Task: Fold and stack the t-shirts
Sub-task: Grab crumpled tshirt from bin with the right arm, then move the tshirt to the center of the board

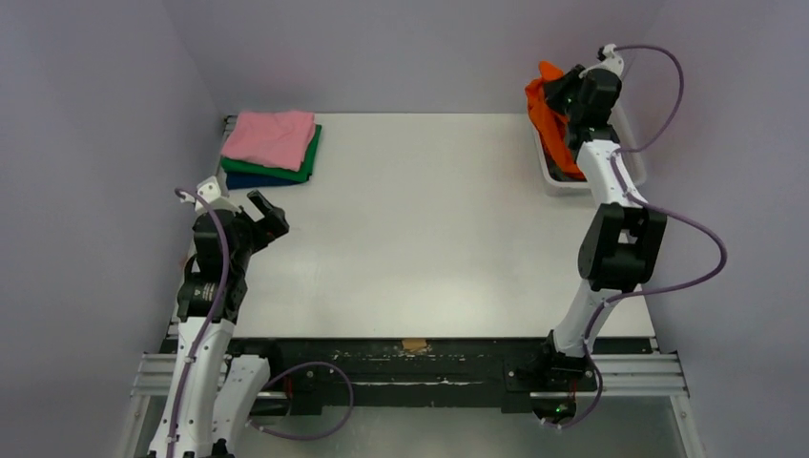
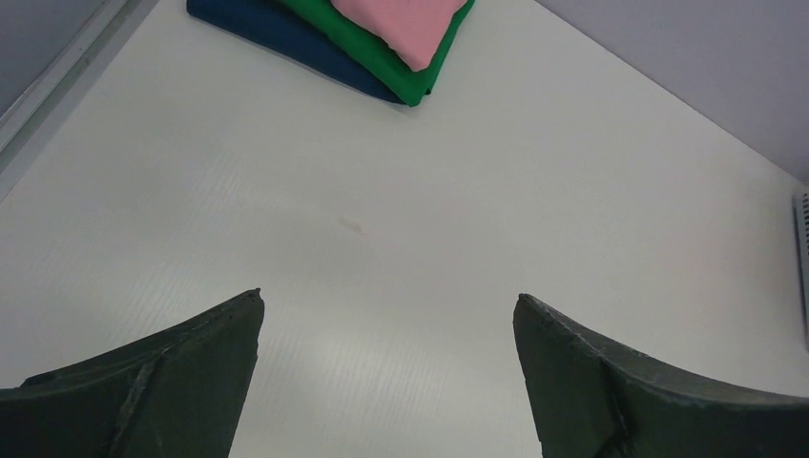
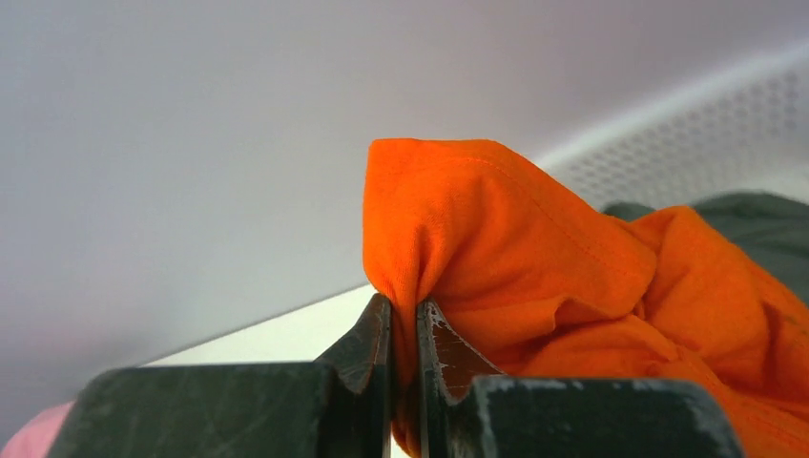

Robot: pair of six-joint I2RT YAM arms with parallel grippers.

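Observation:
I need to raise my right gripper clear of the white basket next, swing it toward the stack, and then open it up high to drop the orange shirt onto the table's middle (image 1: 426, 216), which is bare.
My right gripper (image 1: 563, 95) is shut on a fold of the bright orange t-shirt (image 1: 547, 113) and holds it up over the white basket (image 1: 558, 179) at the far right. In the right wrist view the orange cloth (image 3: 496, 239) is pinched between the jaws at my gripper (image 3: 404, 315), and a dark grey shirt (image 3: 754, 224) lies behind it in the basket. Folded pink (image 1: 270, 136), green (image 1: 303, 164) and navy (image 1: 250, 180) t-shirts are stacked at the far left. My left gripper (image 1: 262, 210) is open and empty above the table, near that stack.
The white table (image 1: 429, 219) lies between the stack and the basket. In the left wrist view the stack (image 2: 382, 38) is ahead of the open fingers (image 2: 191, 372). The basket's lattice wall (image 3: 706, 124) stands behind the orange shirt.

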